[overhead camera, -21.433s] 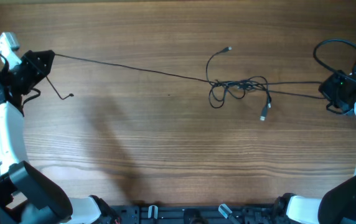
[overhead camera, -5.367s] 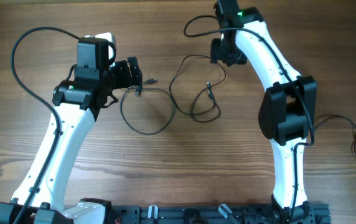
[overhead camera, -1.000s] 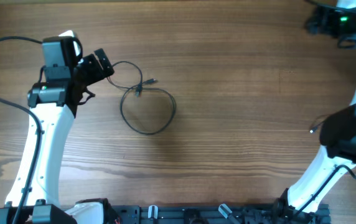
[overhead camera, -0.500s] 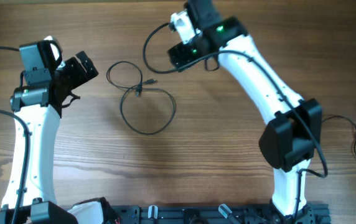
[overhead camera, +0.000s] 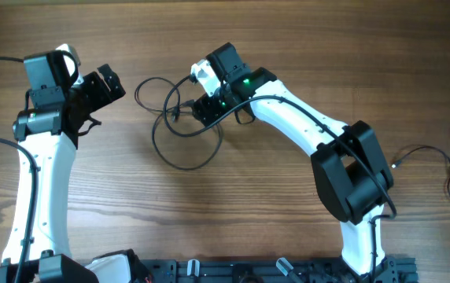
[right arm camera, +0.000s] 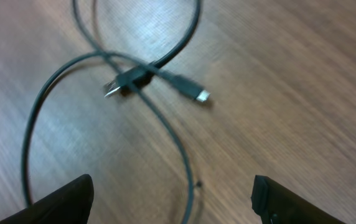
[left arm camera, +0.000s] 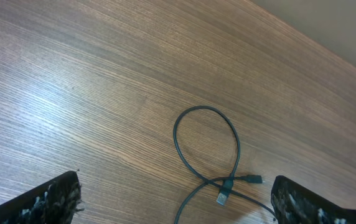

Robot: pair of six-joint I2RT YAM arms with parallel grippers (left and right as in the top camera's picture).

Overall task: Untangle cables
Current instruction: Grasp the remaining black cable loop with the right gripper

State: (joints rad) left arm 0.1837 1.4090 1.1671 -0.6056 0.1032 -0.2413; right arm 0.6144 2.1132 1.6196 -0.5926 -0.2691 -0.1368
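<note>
My right gripper has its fingers spread with the cable between them, and I will move it down onto that part of the cable (right arm camera: 187, 186), because it runs single, clear of the crossed plugs.
One thin black cable lies on the wood as a large loop (overhead camera: 186, 140) and a smaller loop (overhead camera: 154, 93), crossing where its two plug ends (overhead camera: 176, 112) lie. My right gripper (overhead camera: 201, 108) hovers open just right of that crossing. In the right wrist view the plugs (right arm camera: 153, 84) lie ahead, and a strand of the cable (right arm camera: 187, 186) runs on the table between the spread fingers (right arm camera: 66, 202), gripped by neither; the right gripper (right arm camera: 178, 205) holds nothing. My left gripper (overhead camera: 107, 85) stands open left of the small loop (left arm camera: 206, 143), empty (left arm camera: 178, 208).
A thin black cord (overhead camera: 426, 153) trails along the table's right side toward the edge. The right arm's elbow (overhead camera: 351, 173) stands over the table right of centre. The arm bases sit along the front edge (overhead camera: 233, 271).
The right arm has swung down and left from the far right of the table to just over the cable's crossing. The left arm has moved only a little, and the cable, stretched across the table before, now lies in loops.
</note>
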